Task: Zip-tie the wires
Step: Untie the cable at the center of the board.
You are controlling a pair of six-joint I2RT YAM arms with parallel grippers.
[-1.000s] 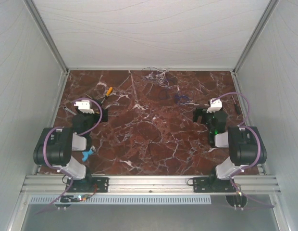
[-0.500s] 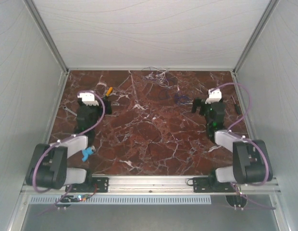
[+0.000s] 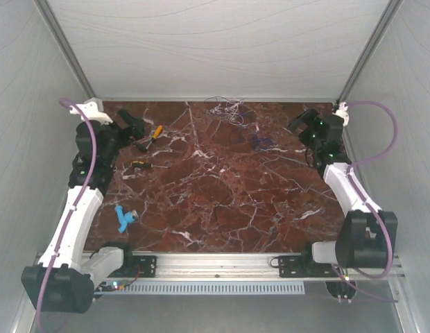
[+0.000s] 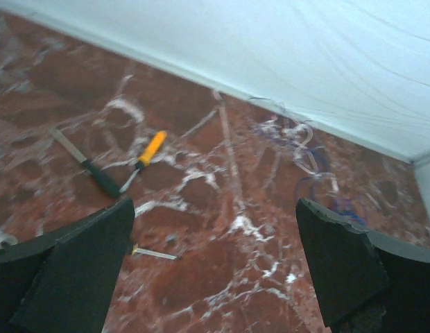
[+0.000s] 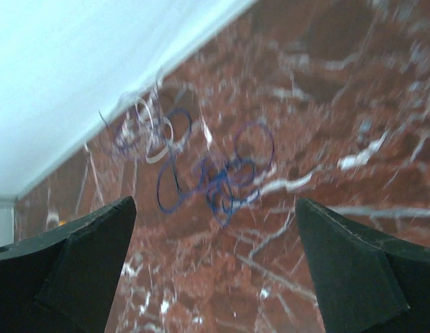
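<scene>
My right gripper moves down next toward the blue loops, to the left in the top view, onto their near end [image 3: 259, 147] [image 5: 224, 214], and then it will close.
The wires [image 3: 225, 109] are a loose whitish tangle at the back middle of the table, with thin blue loops [image 3: 261, 142] just right of them. They show in the left wrist view [image 4: 298, 139] and the right wrist view [image 5: 144, 130], where the blue loops [image 5: 222, 173] lie ahead of the jaws. My left gripper [image 3: 137, 128] is open and empty at the back left [image 4: 213, 232]. My right gripper [image 3: 303, 123] is open and empty at the back right [image 5: 215, 232], raised off the table. I cannot make out the zip tie.
An orange-handled screwdriver [image 3: 155, 133] lies by my left gripper, also in the left wrist view [image 4: 150, 150], beside a black-handled tool [image 4: 87, 165]. A small screwdriver [image 3: 141, 164] lies nearer. A blue piece [image 3: 124, 218] sits near the left front. White walls enclose the table.
Both arms have unfolded and reached toward the back: the left gripper moved to the back left, the right gripper to the back right. Both stay open and empty.
</scene>
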